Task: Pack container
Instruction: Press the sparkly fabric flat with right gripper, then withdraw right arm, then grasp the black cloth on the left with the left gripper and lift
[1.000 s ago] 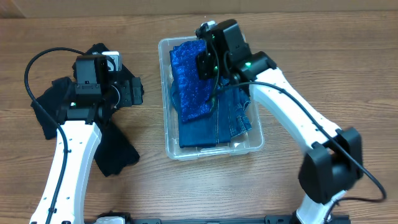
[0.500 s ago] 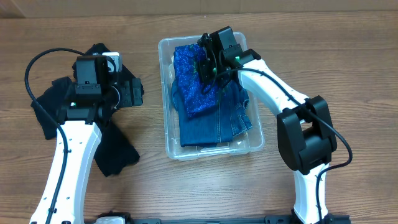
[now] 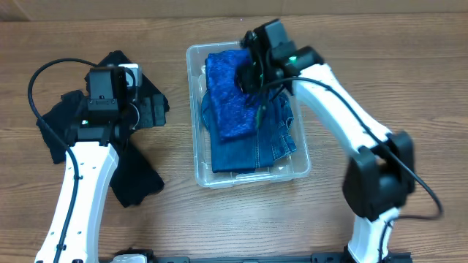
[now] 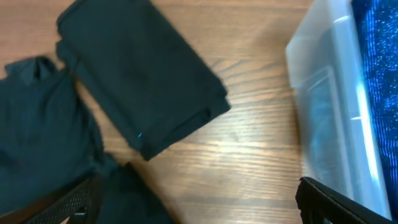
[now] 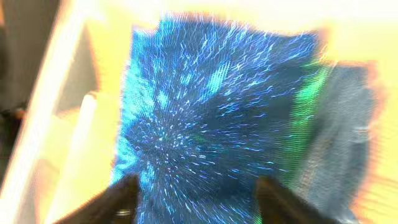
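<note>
The near black cloth still lies unpacked. The edge of that cloth away from the bin gets my open left gripper next, as it draws back and lowers.
The container (image 3: 196,124) is a clear bin in the middle of the table, also visible as a wall (image 4: 329,118) in the left wrist view. In it a blue speckled cloth (image 3: 228,98) lies on folded denim (image 3: 269,142). My right gripper (image 3: 250,79) hovers over the bin's far end, jaws open, with the speckled cloth (image 5: 211,112) spread below them and nothing held; that view is blurred. My left gripper (image 3: 162,109) stands wide open to the left of the bin, over the wood beside a folded black garment (image 4: 143,81).
Black clothing (image 3: 135,179) lies in a loose heap on the left of the table, some of it under the left arm (image 3: 80,190). Bare wood shows between the heap and the bin.
My right gripper was shut on the blue speckled cloth and has opened, leaving the cloth lying in the bin. The left arm has not moved.
</note>
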### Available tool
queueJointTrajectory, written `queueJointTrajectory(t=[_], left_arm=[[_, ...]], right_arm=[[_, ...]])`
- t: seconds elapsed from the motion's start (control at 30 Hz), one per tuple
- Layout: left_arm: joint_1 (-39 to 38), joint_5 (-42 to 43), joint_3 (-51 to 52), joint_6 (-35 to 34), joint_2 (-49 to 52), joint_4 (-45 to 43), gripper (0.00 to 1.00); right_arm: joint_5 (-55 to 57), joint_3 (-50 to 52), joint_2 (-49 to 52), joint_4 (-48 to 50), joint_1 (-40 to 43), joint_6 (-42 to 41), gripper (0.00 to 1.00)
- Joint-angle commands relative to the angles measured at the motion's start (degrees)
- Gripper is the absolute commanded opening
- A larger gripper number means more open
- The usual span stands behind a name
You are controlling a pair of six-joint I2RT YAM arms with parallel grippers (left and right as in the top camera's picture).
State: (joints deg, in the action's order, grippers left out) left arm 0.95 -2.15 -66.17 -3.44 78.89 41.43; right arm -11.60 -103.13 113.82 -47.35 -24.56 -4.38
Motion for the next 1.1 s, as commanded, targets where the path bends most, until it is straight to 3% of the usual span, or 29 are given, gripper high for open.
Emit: queueJointTrajectory(t=[0.0, 0.13, 0.27, 0.37, 0.5, 0.63, 0.77, 1.07], left_arm=[[5.75, -0.94, -2.1, -6.75, -0.66, 2.03, 1.0], [12.92, 0.39, -2.1, -12.09, -0.68, 6.49, 1.0], [20.61, 11.21, -2.01, -14.16, -0.66, 9.33, 1.0], [25.59, 12.81, -2.01, -18.78, -0.66, 13.2, 1.0], [30.42, 15.19, -0.9, -19.21, -0.66, 16.15, 1.0], [33.44, 20.06, 5.03, -17.0, -0.66, 12.66, 1.0], [34.69, 25.88, 14.99, -11.21, -0.61, 3.58, 1.0], [35.21, 24.37, 26.77, -10.27, -0.52, -5.31, 1.0]], right_arm=[[2.1, -3.56, -11.23, -0.72, 2.93, -0.04, 0.79], [2.19, -3.56, -15.39, -6.25, 6.14, -0.04, 0.85], [4.92, -3.54, -16.02, -13.4, 10.93, -0.07, 0.9], [6.01, -3.34, -15.93, -16.68, 15.02, -0.07, 0.91], [5.99, -3.34, -15.93, -18.91, 20.79, -0.09, 0.94], [5.84, -3.34, -15.93, -20.15, 24.83, -0.09, 0.95], [4.66, -3.34, -15.93, -20.24, 26.91, -0.09, 0.95], [4.68, -3.34, -15.93, -20.06, 26.93, -0.07, 0.96]])
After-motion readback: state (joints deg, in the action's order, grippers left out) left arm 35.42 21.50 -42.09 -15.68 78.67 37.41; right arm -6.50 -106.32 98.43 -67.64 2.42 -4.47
